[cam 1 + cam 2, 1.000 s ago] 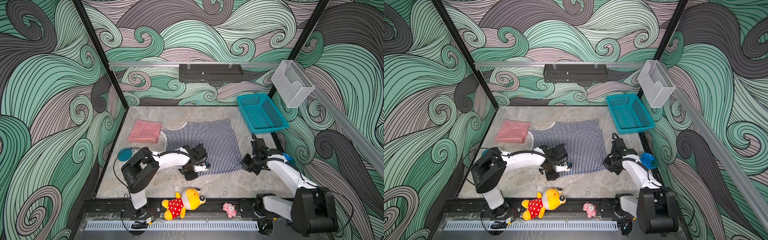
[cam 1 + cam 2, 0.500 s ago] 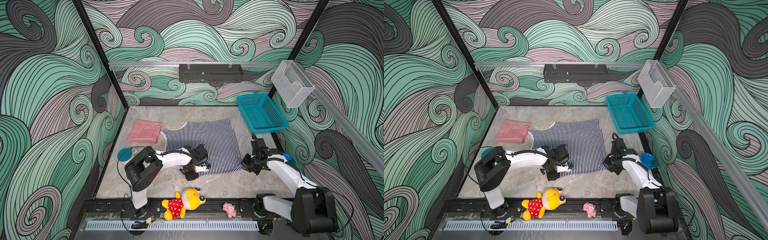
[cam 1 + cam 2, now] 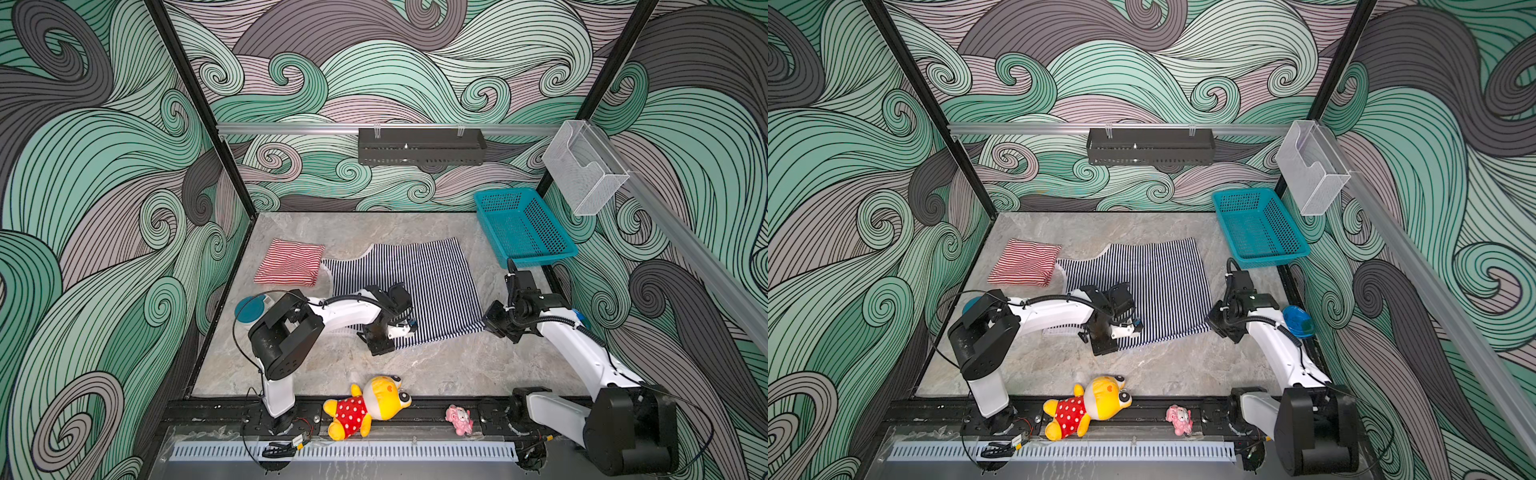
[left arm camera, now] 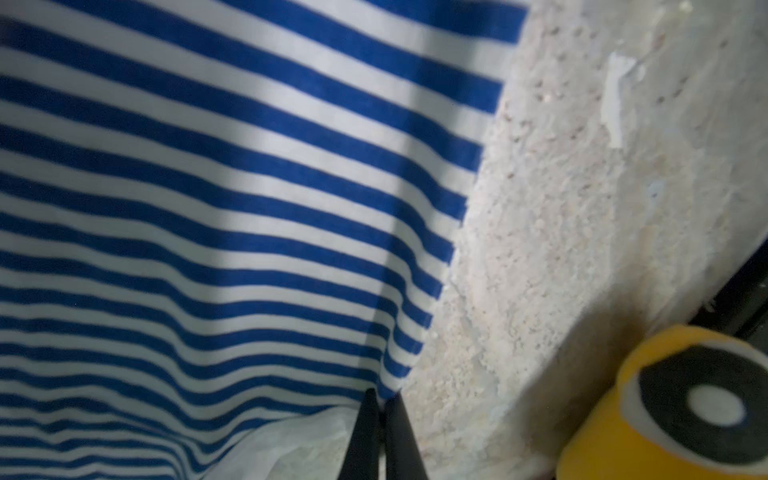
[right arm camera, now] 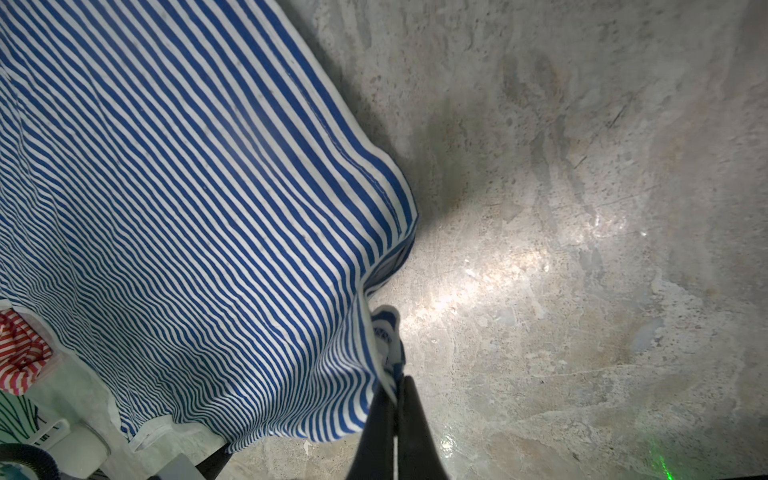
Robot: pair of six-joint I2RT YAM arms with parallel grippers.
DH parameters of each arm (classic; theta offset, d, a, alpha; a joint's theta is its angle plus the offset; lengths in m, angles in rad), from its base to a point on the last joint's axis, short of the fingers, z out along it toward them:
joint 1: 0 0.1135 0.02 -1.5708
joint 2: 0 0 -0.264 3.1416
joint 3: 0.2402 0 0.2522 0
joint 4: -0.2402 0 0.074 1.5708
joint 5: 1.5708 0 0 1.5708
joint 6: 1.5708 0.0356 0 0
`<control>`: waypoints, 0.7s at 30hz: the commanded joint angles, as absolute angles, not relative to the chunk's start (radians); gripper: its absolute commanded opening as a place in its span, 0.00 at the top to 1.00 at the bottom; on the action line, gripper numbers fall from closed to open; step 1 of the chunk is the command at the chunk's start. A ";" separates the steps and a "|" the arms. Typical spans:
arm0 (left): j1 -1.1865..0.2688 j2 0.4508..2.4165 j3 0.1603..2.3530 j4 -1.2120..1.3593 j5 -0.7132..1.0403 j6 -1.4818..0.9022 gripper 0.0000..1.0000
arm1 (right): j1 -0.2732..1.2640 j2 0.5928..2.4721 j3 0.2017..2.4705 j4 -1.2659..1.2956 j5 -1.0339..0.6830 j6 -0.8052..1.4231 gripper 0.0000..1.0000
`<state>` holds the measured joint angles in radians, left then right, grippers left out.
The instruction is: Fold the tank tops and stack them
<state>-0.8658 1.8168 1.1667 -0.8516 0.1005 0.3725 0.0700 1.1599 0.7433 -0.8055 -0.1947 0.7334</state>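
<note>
My right gripper should next fold the navy top's corner outward over the top, to the middle of its basket-side edge (image 3: 468, 281) (image 5: 324, 120), and let go of it, because the top lies unfolded.
The navy-and-white tank top (image 3: 419, 278) (image 3: 1158, 274) lies spread flat mid-table. The red-and-white tank top (image 3: 291, 262) (image 3: 1025, 262) sits folded at its back left corner. My left gripper (image 3: 383, 345) (image 3: 1103, 347) is at the navy top's near hem; in the left wrist view the left gripper (image 4: 382, 402) is shut on that striped edge (image 4: 249, 208). My right gripper (image 3: 489, 323) (image 3: 1213, 323) is at the near right corner. In the right wrist view the right gripper (image 5: 397, 384) is shut on the corner of the navy top (image 5: 187, 208), which is lifted slightly off the table.
A teal basket (image 3: 524, 227) stands at the back right. A yellow plush toy in a red dotted dress (image 3: 366, 406) and a small pink toy (image 3: 459, 419) lie on the front rail. A teal disc (image 3: 250, 309) sits by the left arm. A blue bowl (image 3: 1298, 322) is near the right arm.
The left gripper's jaws have closed onto the near hem of the navy top. The right gripper keeps its hold on the corner. Both arms stay almost in place.
</note>
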 commanded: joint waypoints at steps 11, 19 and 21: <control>-0.736 1.852 1.386 -0.970 0.007 0.494 1.00 | 0.074 1.262 0.914 -0.822 -0.226 0.692 1.00; -0.680 1.908 1.498 -0.941 -0.073 0.529 1.00 | 0.063 1.439 1.045 -0.779 -0.242 0.655 1.00; -0.673 1.928 1.523 -0.924 -0.102 0.538 1.00 | 0.058 1.487 1.078 -0.762 -0.247 0.645 1.00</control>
